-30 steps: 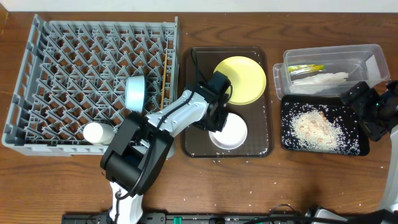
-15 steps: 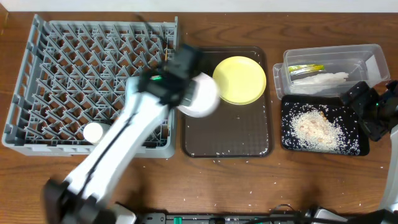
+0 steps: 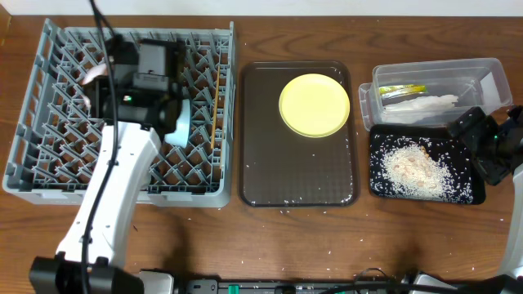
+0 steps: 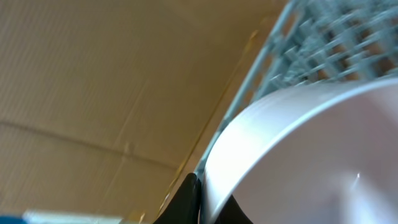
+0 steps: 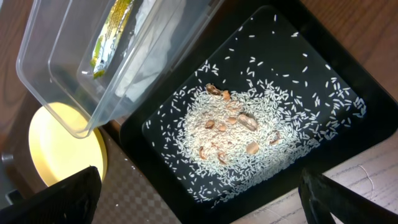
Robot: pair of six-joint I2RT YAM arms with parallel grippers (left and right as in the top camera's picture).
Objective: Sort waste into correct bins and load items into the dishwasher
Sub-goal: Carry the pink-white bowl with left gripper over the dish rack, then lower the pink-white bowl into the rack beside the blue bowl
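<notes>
The white bowl still needs to go onto the grey rack's wires [image 4: 339, 53]. My left gripper should first move down and toward the light blue bowl.
My left gripper [image 3: 143, 77] hangs over the grey dish rack [image 3: 49, 163], the dishwasher, shut on the rim of the white bowl [image 4: 298, 155]; its black fingers pinch the rim at the bottom of the left wrist view [image 4: 200, 199]. The arm hides the bowl in the overhead view. A light blue bowl [image 3: 181, 122] and wooden chopsticks [image 3: 214, 114] stand in the rack. The yellow plate [image 3: 315, 104] lies on the brown tray [image 3: 298, 184]. My right gripper [image 5: 205, 199] stands open above the black tray [image 5: 311, 56] of rice crumbs [image 5: 236, 143].
The clear tub [image 3: 482, 77] behind the black tray holds a green-yellow wrapper [image 3: 402, 90] and a white napkin [image 3: 425, 104]. Loose rice grains dot the brown tray and the table in front of it. The right arm [image 3: 490, 143] sits at the table's right edge.
My left arm lifted the white bowl off the brown tray and swung it left over the dish rack. The right arm stayed still.
</notes>
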